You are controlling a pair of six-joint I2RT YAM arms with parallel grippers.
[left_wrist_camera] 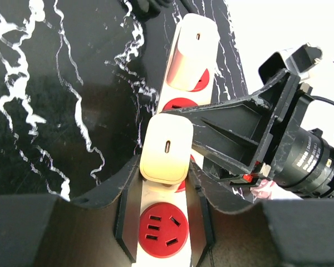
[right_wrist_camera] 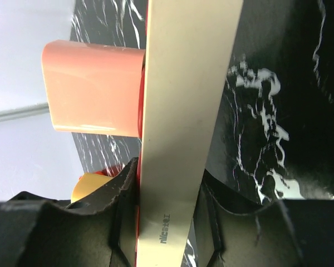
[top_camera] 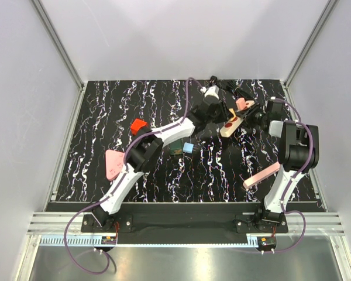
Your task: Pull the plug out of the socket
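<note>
The robot's left gripper will next pull the plug up while the socket [left_wrist_camera: 158,253] stays clamped, carry the plug to the bare tabletop on the gripper's left in the top view, lower it and release it.
The socket [left_wrist_camera: 158,253] is a long beige strip with red round outlets, and it lies slanted at the back right of the table [top_camera: 230,127]. A cream plug [left_wrist_camera: 167,147] sits over one outlet. My left gripper [left_wrist_camera: 164,172] is shut on it, one finger at each side of its near end. The red outlet [left_wrist_camera: 161,229] between those fingers is bare. A second plug [left_wrist_camera: 192,53] stands further along the strip and shows salmon in the right wrist view [right_wrist_camera: 94,89]. My right gripper [right_wrist_camera: 166,183] is shut on the socket's narrow body [right_wrist_camera: 183,111] from the other side.
A flat pink bar [top_camera: 261,175] lies by the right arm. A pink wedge [top_camera: 113,164], a red block [top_camera: 138,125] and a small blue block [top_camera: 188,147] sit left of the strip. Black cables [top_camera: 225,86] lie at the back edge. White walls enclose the table.
</note>
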